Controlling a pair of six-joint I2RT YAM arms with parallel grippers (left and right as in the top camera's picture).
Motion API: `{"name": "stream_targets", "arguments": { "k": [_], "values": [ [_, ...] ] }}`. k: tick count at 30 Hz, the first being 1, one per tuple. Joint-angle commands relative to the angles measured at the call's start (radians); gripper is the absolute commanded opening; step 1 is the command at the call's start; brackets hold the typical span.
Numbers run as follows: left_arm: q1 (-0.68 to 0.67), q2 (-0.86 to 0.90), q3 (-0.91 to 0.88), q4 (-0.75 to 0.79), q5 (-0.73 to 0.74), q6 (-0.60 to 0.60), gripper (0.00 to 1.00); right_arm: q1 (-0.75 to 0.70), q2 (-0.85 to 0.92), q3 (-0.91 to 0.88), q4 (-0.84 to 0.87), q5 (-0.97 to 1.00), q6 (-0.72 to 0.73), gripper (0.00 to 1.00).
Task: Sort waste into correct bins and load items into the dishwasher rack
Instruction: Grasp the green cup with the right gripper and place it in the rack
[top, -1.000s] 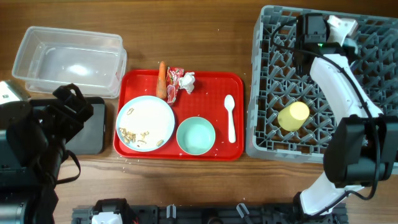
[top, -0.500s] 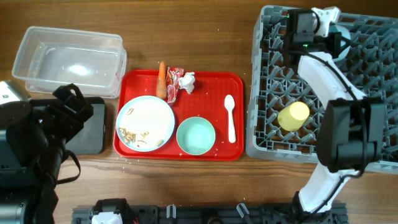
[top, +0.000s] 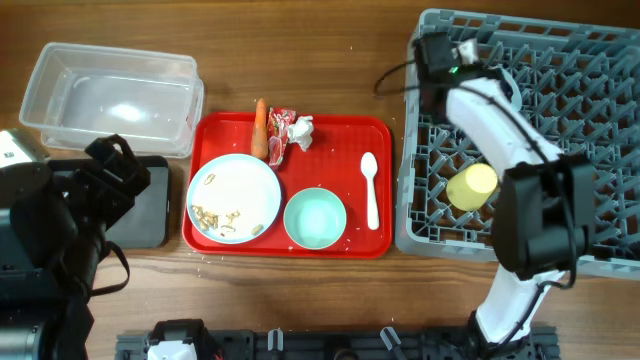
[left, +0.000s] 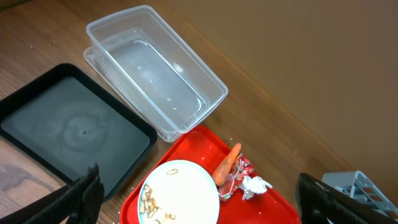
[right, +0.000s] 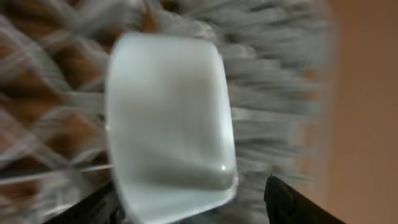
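The blue bowl is already in the rack, so my right gripper should next lift back from the rack, then go down onto the mint bowl's spoon-side rim (top: 344, 215).
In the right wrist view a small pale blue bowl (right: 168, 118) lies blurred on the dishwasher rack (right: 273, 81). My right gripper (right: 189, 198) is open, one finger on each side of the bowl and a gap at the right finger. Overhead, that gripper (top: 438, 52) is at the rack's (top: 600, 70) far left corner. A yellow-green cup (top: 472, 186) lies in the rack. The carrot (top: 260, 128), red wrapper (top: 280, 132), tissue (top: 301, 131), plate (top: 234, 190) with scraps (top: 215, 218), mint bowl (top: 315, 219) and spoon (top: 370, 188) lie on the red tray. My left gripper (left: 202, 199) hangs open above the black tray.
The clear tub (top: 110, 95) stands at the far left, with the black tray (top: 150, 205) in front of it, partly under my left arm (top: 70, 220). The red tray (top: 350, 240) sits between the tub and black tray on one side and the rack on the other. Bare wood lies behind the red tray.
My right gripper has opened and let go of the small blue bowl. The right arm has swung left along the far side of the rack. The left arm has not moved.
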Motion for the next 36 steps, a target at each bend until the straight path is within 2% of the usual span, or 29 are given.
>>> {"name": "stream_targets", "arguments": {
  "k": [1,4,8,13,18,22,23,26,27,29,30,32,33,34,36],
  "values": [
    [0.007,0.000,0.012,0.002,-0.016,-0.017,1.00,0.020,-0.091,0.163,-0.114,-0.534,0.124,0.71],
    [0.007,0.000,0.012,0.002,-0.016,-0.017,1.00,0.054,-0.172,0.236,-0.196,-0.766,0.123,0.71],
    [0.007,0.000,0.012,0.002,-0.016,-0.017,1.00,0.147,-0.226,0.237,-0.298,-0.945,0.114,0.68],
    [0.007,0.000,0.012,0.002,-0.016,-0.017,1.00,0.319,-0.193,0.111,-0.397,-0.951,0.103,0.67],
    [0.007,0.000,0.012,0.002,-0.016,-0.017,1.00,0.433,-0.179,-0.154,-0.326,-0.962,0.107,0.72],
    [0.007,0.000,0.012,0.002,-0.016,-0.017,1.00,0.452,-0.176,-0.325,-0.142,-1.066,0.117,0.73],
    [0.007,0.000,0.012,0.002,-0.016,-0.017,1.00,0.454,-0.176,-0.357,-0.093,-1.139,0.091,0.69],
    [0.007,0.000,0.012,0.002,-0.016,-0.017,1.00,0.457,-0.176,-0.391,-0.040,-1.144,0.100,0.57],
    [0.007,0.000,0.012,0.002,-0.016,-0.017,1.00,0.457,-0.176,-0.399,-0.026,-1.122,0.129,0.44],
    [0.007,0.000,0.012,0.002,-0.016,-0.017,1.00,0.457,-0.176,-0.421,0.024,-1.007,0.255,0.36],
    [0.007,0.000,0.012,0.002,-0.016,-0.017,1.00,0.457,-0.176,-0.425,0.042,-0.977,0.257,0.32],
    [0.007,0.000,0.012,0.002,-0.016,-0.017,1.00,0.457,-0.176,-0.425,0.069,-0.888,0.296,0.18],
    [0.007,0.000,0.012,0.002,-0.016,-0.017,1.00,0.457,-0.178,-0.418,0.068,-0.845,0.312,0.08],
    [0.007,0.000,0.012,0.002,-0.016,-0.017,1.00,0.456,-0.179,-0.401,0.051,-0.796,0.328,0.04],
    [0.007,0.000,0.012,0.002,-0.016,-0.017,1.00,0.454,-0.195,-0.353,0.004,-0.721,0.365,0.04]
  ]
}}
